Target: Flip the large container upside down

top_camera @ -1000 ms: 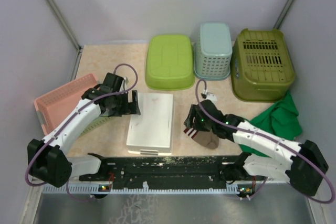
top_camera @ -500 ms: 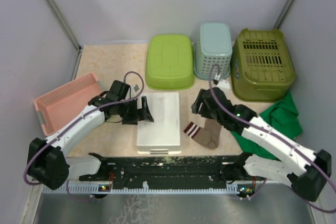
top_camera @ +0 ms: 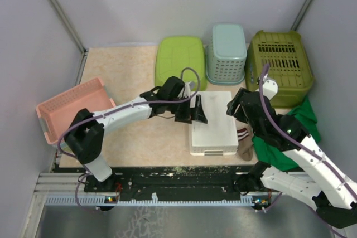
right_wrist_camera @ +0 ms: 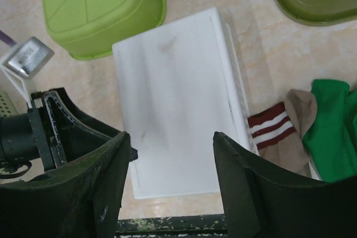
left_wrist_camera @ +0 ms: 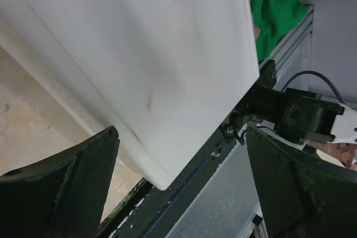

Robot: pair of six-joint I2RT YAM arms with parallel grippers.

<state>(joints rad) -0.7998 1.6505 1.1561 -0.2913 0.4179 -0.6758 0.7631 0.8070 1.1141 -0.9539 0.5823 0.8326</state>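
The left gripper next needs to rise, shift left in the top view and come down onto the pink basket's container-side rim (top_camera: 110, 96), because the pink basket still stands open side up.
The large white container (top_camera: 212, 124) lies with its flat face up and its rim on the table, at the front middle. It fills the left wrist view (left_wrist_camera: 139, 54) and sits in the middle of the right wrist view (right_wrist_camera: 178, 98). My left gripper (top_camera: 196, 112) is open and empty, its fingers (left_wrist_camera: 61, 193) against the container's left side. My right gripper (top_camera: 239, 107) is open and empty, held above the container's right edge, and the container shows between its fingers (right_wrist_camera: 262, 193).
A striped sock (top_camera: 244, 137) and a green cloth (top_camera: 284, 137) lie right of the container. A lime bin (top_camera: 179, 65), a teal basket (top_camera: 226, 54) and an olive basket (top_camera: 279, 68) stand bottom-up along the back. A pink basket (top_camera: 70, 107) sits at the left.
The white container has slid to the right with my left gripper against its left side. My right arm has risen and drawn back to the right, and the container has pushed the sock to the right.
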